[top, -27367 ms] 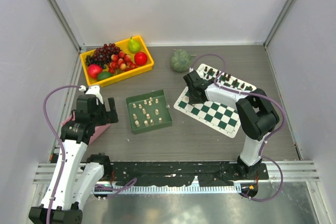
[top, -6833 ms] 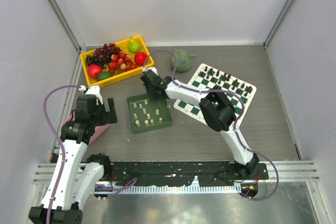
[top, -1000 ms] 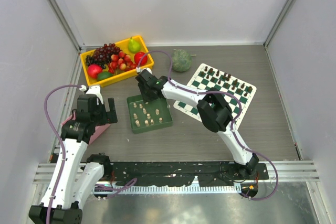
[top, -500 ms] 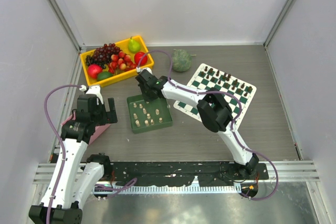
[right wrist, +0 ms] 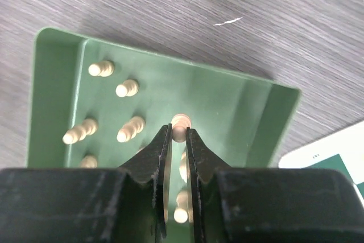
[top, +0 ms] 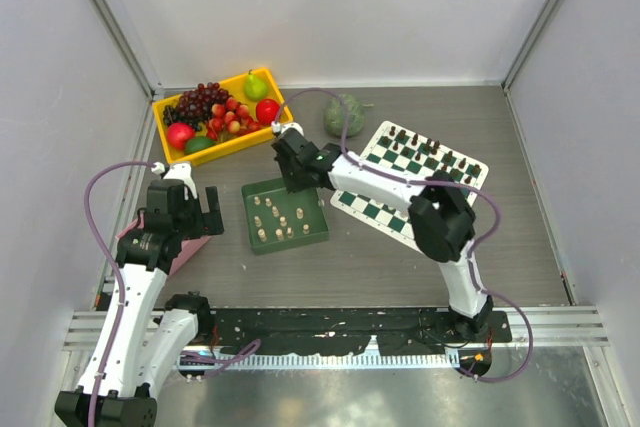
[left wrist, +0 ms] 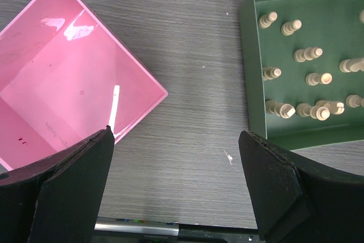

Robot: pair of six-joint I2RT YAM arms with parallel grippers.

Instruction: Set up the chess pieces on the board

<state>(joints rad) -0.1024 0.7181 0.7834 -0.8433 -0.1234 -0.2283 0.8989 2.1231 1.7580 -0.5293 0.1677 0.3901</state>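
The cream piece is in the robot's right gripper, which will next carry it to the right in the top view to the board's near rows, facing the dark pieces, then lower it and let go.
Several cream chess pieces [top: 280, 219] lie in a plain green tray [top: 313, 232]; they also show in the left wrist view [left wrist: 307, 78] and the right wrist view [right wrist: 128, 88]. My right gripper [top: 294, 175] hovers over the tray's far edge. In the right wrist view it [right wrist: 178, 135] is shut on one cream piece [right wrist: 180, 121], held above the tray floor [right wrist: 227, 95]. The checkered board [top: 345, 199] lies to the right, with dark pieces [top: 430, 152] on its far rows. My left gripper [left wrist: 176, 135] is open and empty over bare table left of the tray [left wrist: 253, 83].
A yellow bin [top: 222, 147] with grapes, apples and a pear stands at the back left. A green round object [top: 344, 115] sits behind the board. A pink tray [left wrist: 62, 83] lies under my left arm, near the table's left edge.
My right gripper came from the board to the green tray, closed on a cream piece, and has just shifted a little to the right with it. The left arm has not moved.
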